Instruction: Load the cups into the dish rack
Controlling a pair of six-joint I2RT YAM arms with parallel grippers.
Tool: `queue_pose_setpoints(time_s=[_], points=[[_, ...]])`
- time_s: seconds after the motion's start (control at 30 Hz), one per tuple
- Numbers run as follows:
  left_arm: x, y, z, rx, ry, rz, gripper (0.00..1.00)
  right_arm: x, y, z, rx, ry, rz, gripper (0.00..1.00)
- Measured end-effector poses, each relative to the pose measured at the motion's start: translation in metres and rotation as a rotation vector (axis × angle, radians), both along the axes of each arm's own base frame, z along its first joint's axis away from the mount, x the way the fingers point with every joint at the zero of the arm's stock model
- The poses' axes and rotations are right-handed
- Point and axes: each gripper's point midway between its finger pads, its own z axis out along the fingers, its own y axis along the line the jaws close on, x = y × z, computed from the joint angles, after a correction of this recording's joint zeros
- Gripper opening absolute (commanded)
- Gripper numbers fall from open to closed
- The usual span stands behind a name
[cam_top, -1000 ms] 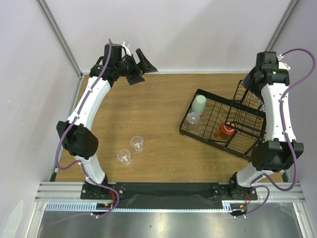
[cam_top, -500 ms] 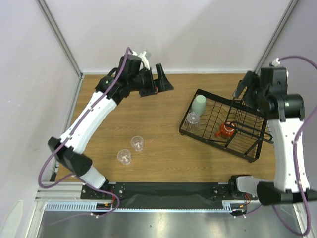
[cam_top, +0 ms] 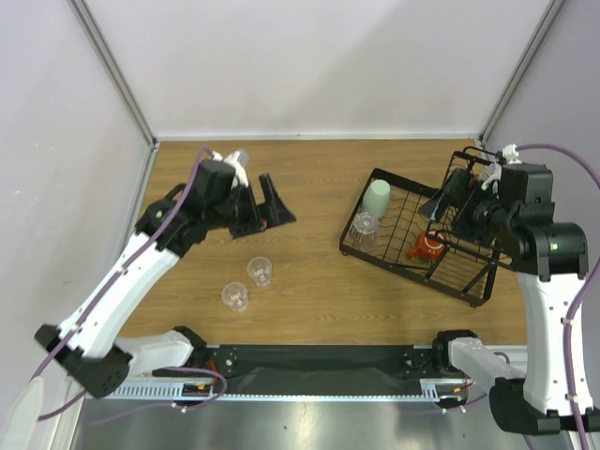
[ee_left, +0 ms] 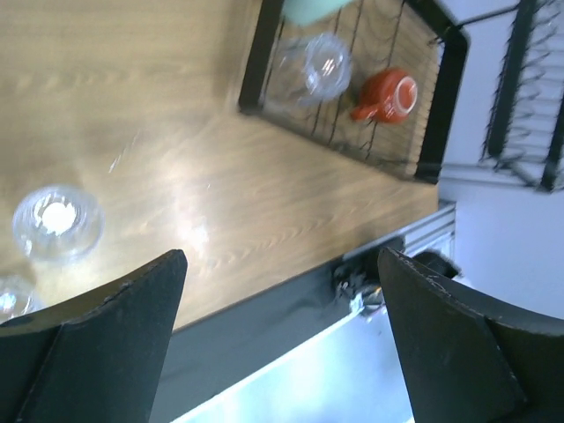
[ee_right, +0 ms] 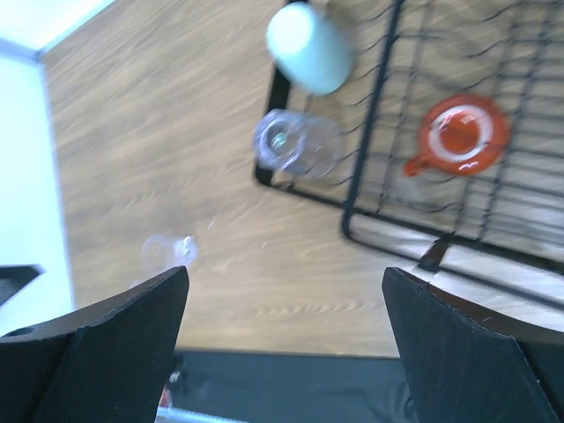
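Note:
I need to move my left gripper down and to the left in the wrist view next, onto the rack-side rim of the nearer tumbler [cam_top: 269, 268], because the tumbler is outside the rack [cam_top: 467, 284].
Two clear tumblers [cam_top: 260, 271] [cam_top: 235, 296] stand upright on the table at front left; the left wrist view shows one clearly [ee_left: 57, 220]. The black wire dish rack [cam_top: 467, 284] sits at the right. It holds the mint-green cup [cam_top: 377, 198], a clear tumbler [cam_top: 364, 225] and the orange-red mug [cam_top: 427, 247]. These also show in the right wrist view: mint cup [ee_right: 310, 35], tumbler [ee_right: 291, 143], mug [ee_right: 458, 132]. My left gripper [cam_top: 279, 206] is open and empty, raised above the table behind the two tumblers. My right gripper [cam_top: 442, 199] is open and empty, above the rack.
The rack's taller basket section [cam_top: 473, 202] rises at the far right under my right arm. Grey walls and metal posts close in the back and sides. A black strip and metal rail [cam_top: 319, 361] run along the near edge.
My left arm has swung from the back edge forward and down toward the two tumblers. My right arm has moved forward and inward over the rack. Both grippers stayed open.

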Motion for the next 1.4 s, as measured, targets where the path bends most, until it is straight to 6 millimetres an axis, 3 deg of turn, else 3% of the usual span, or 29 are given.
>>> queue_pose_setpoints(time_s=[0.13, 0.23, 0.43, 0.57, 0.77, 0.97, 1.1, 1.27, 1.4], points=[[-0.028, 0.018, -0.024, 0.021, 0.036, 0.007, 0.97, -0.020, 0.013, -0.006, 0.064, 0.007, 0.056, 1.00], [-0.037, 0.025, -0.040, 0.046, 0.064, 0.010, 0.98, -0.035, 0.019, -0.013, 0.098, 0.022, 0.080, 1.00], [-0.033, 0.025, -0.080, 0.140, 0.142, -0.005, 0.98, -0.068, 0.035, -0.037, 0.167, 0.112, 0.158, 1.00], [-0.020, 0.022, -0.105, 0.209, 0.186, -0.002, 0.98, -0.079, 0.039, -0.045, 0.185, 0.146, 0.185, 1.00], [-0.008, 0.028, -0.137, 0.294, 0.235, 0.060, 1.00, -0.082, 0.041, -0.051, 0.183, 0.175, 0.202, 1.00], [-0.002, 0.025, -0.149, 0.282, 0.251, 0.097, 1.00, -0.074, 0.040, -0.060, 0.166, 0.219, 0.215, 1.00], [-0.006, 0.025, -0.165, 0.274, 0.288, 0.120, 0.89, -0.074, 0.040, -0.076, 0.165, 0.272, 0.212, 1.00], [-0.004, 0.026, -0.177, 0.292, 0.314, 0.147, 0.88, -0.069, 0.040, -0.084, 0.160, 0.303, 0.210, 1.00], [0.000, 0.028, -0.188, 0.325, 0.329, 0.161, 0.81, -0.060, 0.039, -0.086, 0.152, 0.298, 0.209, 1.00]])
